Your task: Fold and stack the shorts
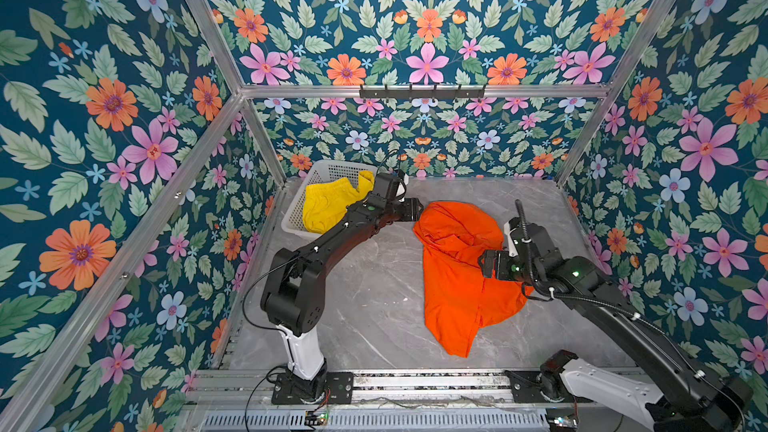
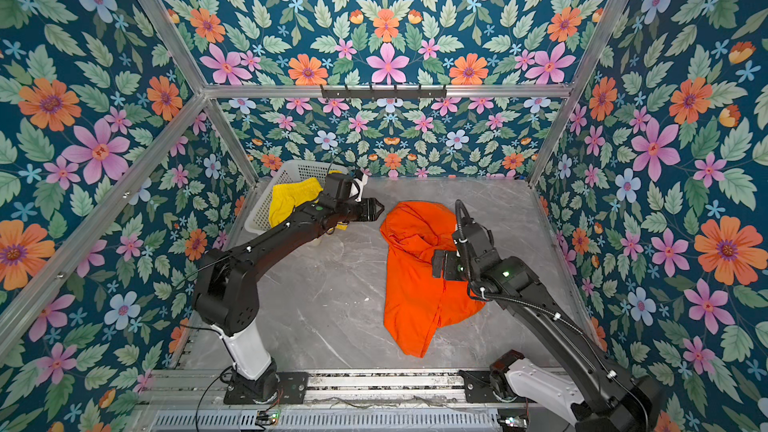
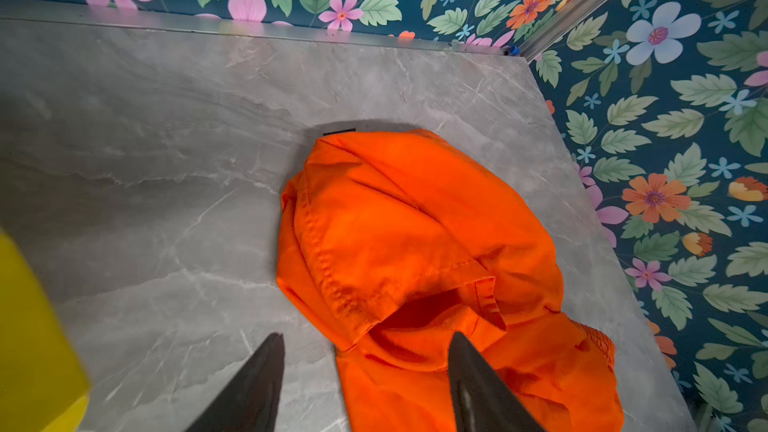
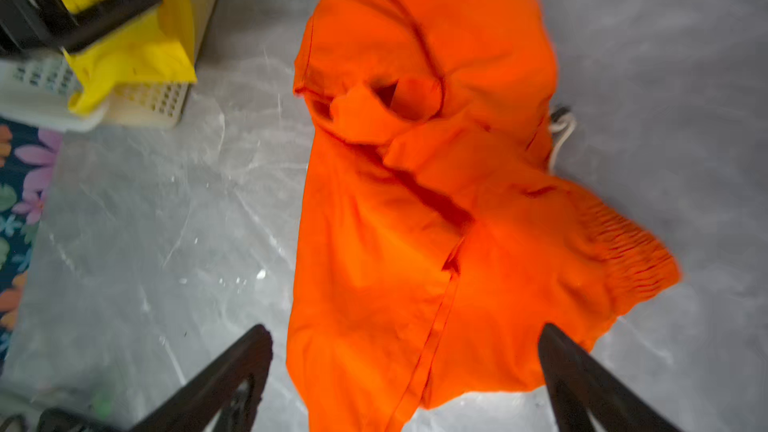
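The orange shorts' bunched middle (image 1: 468, 256) (image 4: 436, 198) lies below and outward, so my right gripper lowers its open fingers outward onto it next, where a dark gap opens.
The orange shorts (image 1: 457, 280) (image 2: 415, 284) lie crumpled on the grey marble table, right of the middle. In the left wrist view my left gripper (image 3: 365, 336) is open, one finger over bare table and one over the orange shorts (image 3: 415, 243), holding nothing. In both top views the left gripper (image 1: 417, 209) (image 2: 376, 209) hangs by the cloth's far left edge. My right gripper (image 1: 484, 263) (image 2: 436, 263) (image 4: 405, 328) stands wide open above the orange shorts (image 4: 415, 201), empty. The yellow shorts (image 1: 328, 205) (image 2: 291, 201) (image 4: 137, 51) lie bunched in the basket.
A white perforated basket (image 1: 328, 168) (image 2: 299, 170) (image 4: 158, 97) stands at the back left corner of the table (image 1: 374, 305). Flowered walls with aluminium rails close in the back and both sides. A black hook rail (image 1: 422, 91) hangs on the back wall.
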You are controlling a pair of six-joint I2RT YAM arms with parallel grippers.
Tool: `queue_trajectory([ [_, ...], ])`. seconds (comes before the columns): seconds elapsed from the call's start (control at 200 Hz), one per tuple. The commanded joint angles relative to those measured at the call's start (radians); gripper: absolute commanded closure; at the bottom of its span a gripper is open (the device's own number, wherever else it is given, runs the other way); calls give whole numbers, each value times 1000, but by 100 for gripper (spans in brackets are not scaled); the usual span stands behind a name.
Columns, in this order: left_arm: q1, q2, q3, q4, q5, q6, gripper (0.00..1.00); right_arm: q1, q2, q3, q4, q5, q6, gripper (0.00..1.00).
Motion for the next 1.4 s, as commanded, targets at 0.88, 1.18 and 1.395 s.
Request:
queue_trajectory([
  [0.88,-7,-272,-447,195,16,-101,37,-165,477,-122,439,-261,-101,28],
  [1.18,-9,-330,-498,265,53,-83,38,-166,390,-79,426,-307,-100,92],
  [1.395,-29,-390,-518,317,113,-30,38,-142,260,96,315,-329,-118,100],
])
